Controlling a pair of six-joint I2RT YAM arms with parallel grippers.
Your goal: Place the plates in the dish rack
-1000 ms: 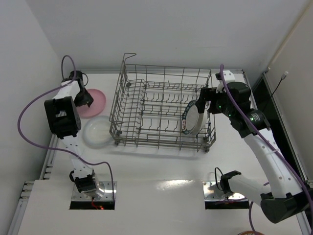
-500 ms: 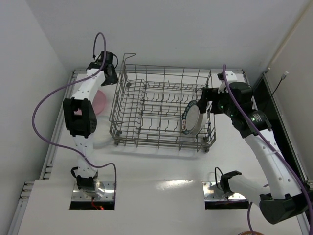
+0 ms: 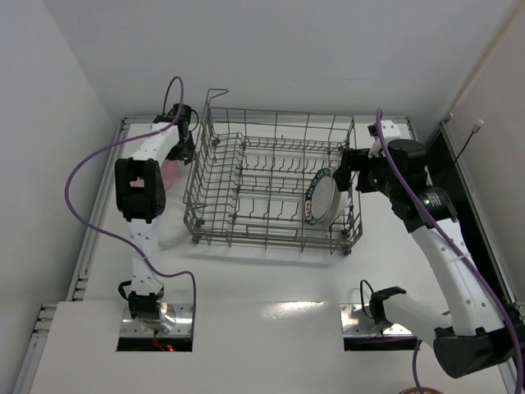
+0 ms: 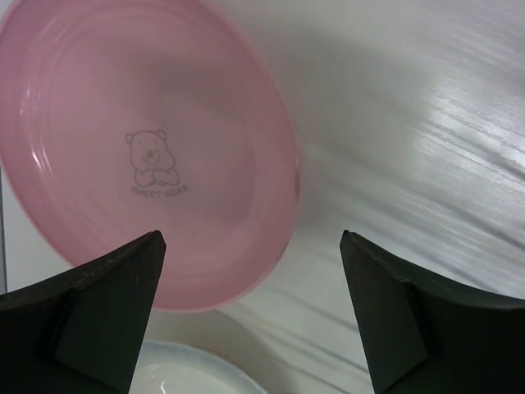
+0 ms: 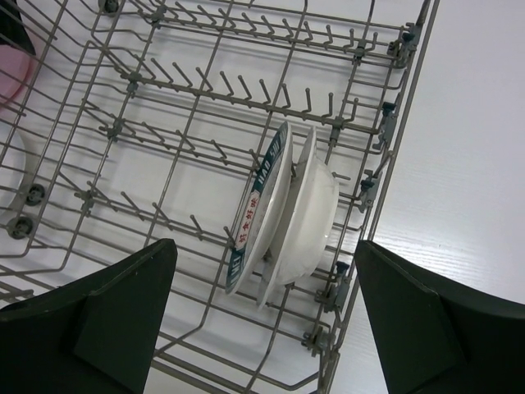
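The pink plate's rack-side rim (image 4: 287, 235) lies below and shows between the open fingers, so next my left gripper lowers and closes on that rim.
The grey wire dish rack (image 3: 279, 242) stands mid-table. At its right end a teal-rimmed plate (image 3: 312, 197) and a white plate (image 3: 328, 203) stand upright between tines, side by side; both show in the right wrist view, the teal-rimmed plate (image 5: 261, 205) and the white plate (image 5: 313, 215). My right gripper (image 3: 348, 168) is open and empty above them (image 5: 264, 243). The pink plate (image 4: 148, 139) lies flat on the table left of the rack (image 3: 169, 174). My left gripper (image 4: 252, 235) is open and empty above its right edge (image 3: 179, 146). A second white plate's rim (image 4: 189, 377) lies beside the pink one.
The rack's tall left wall (image 3: 199, 164) stands close to my left gripper. White walls enclose the table at the back and left. A dark gap (image 3: 459, 197) runs along the table's right edge. The arm bases (image 3: 148, 308) sit at the near edge.
My left arm has swung from low over the pink plate toward the rack's back left corner, then settled slightly nearer. My right gripper has barely moved.
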